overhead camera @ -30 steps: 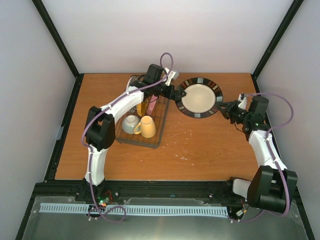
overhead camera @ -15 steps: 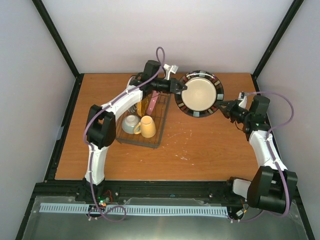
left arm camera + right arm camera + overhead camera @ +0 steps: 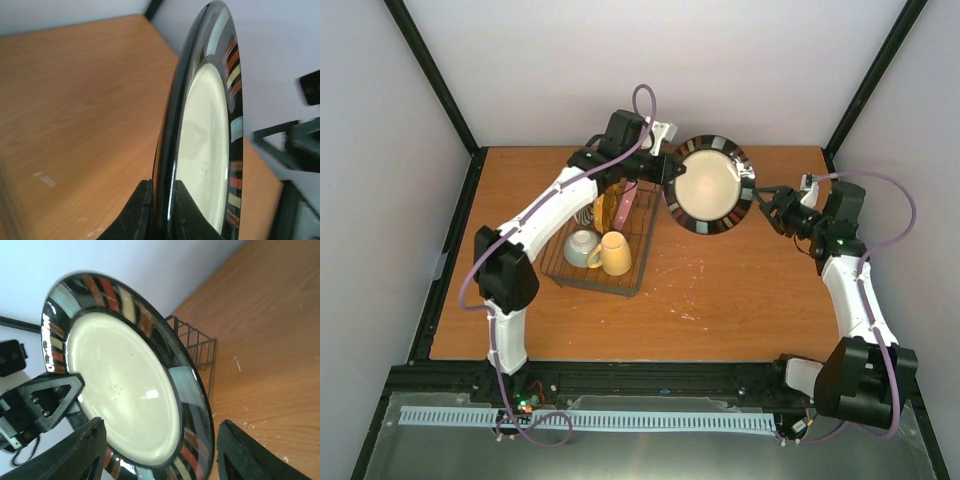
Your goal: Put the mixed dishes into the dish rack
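Observation:
My left gripper next swings to the rack's open part beside the pink plate (image 3: 625, 205), below it, to its left in the top view. It then tips downward, lowers and releases.
The dark-rimmed beige plate (image 3: 708, 186) hangs tilted on edge above the table, just right of the dish rack (image 3: 638, 262). My left gripper (image 3: 670, 170) is shut on the plate's left rim; in the left wrist view its fingers (image 3: 140, 210) pinch the black rim of the plate (image 3: 210, 140). My right gripper (image 3: 765, 205) stands open at the plate's right edge, and its fingers (image 3: 87, 450) sit apart on either side of the plate (image 3: 120, 385) without touching it. In the rack are a yellow mug (image 3: 613, 253), a pale blue-green bowl (image 3: 582, 246), a pink plate (image 3: 625, 205) and an orange-yellow plate (image 3: 605, 210).
The rack's wire corner (image 3: 200, 347) shows behind the plate in the right wrist view. Black frame posts and pale walls close in the wooden table (image 3: 720, 300) on three sides. White scuff marks lie on the wood near the middle.
My left gripper shut on the plate's left rim and raised it, tilting it more upright and a little leftward. My right gripper opened and let go of the plate's right rim.

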Controlling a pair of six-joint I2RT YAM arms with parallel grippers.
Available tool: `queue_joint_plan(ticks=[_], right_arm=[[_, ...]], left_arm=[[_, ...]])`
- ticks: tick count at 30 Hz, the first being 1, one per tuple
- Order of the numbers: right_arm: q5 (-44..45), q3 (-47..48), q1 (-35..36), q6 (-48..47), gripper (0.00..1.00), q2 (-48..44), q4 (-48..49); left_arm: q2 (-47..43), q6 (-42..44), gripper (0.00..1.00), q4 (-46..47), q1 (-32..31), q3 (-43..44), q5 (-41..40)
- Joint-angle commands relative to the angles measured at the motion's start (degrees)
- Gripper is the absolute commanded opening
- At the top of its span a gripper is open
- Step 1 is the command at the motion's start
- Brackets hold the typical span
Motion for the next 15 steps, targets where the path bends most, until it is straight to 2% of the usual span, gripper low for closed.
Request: queue_joint_plan(ticks=[1,6,15], right_arm=[[4.3,4.4,-0.2,-7.0,0.61,-2.4,-6.0],[9.5,4.7,-0.1,-11.2,0.61,-3.4,-10.4],[10.2,4.8,-0.2,-13.4,0.61,-3.4,-12.0]], left_arm=[[-6.9,8.0,0.01,-8.3,1.0,5.5,-19.4],[-7.1,9.0,0.01,-16.0,0.8,13.1,-32.6],[0.2,13.0,0.01,-28.6,-3.7,26.4,-50.7]])
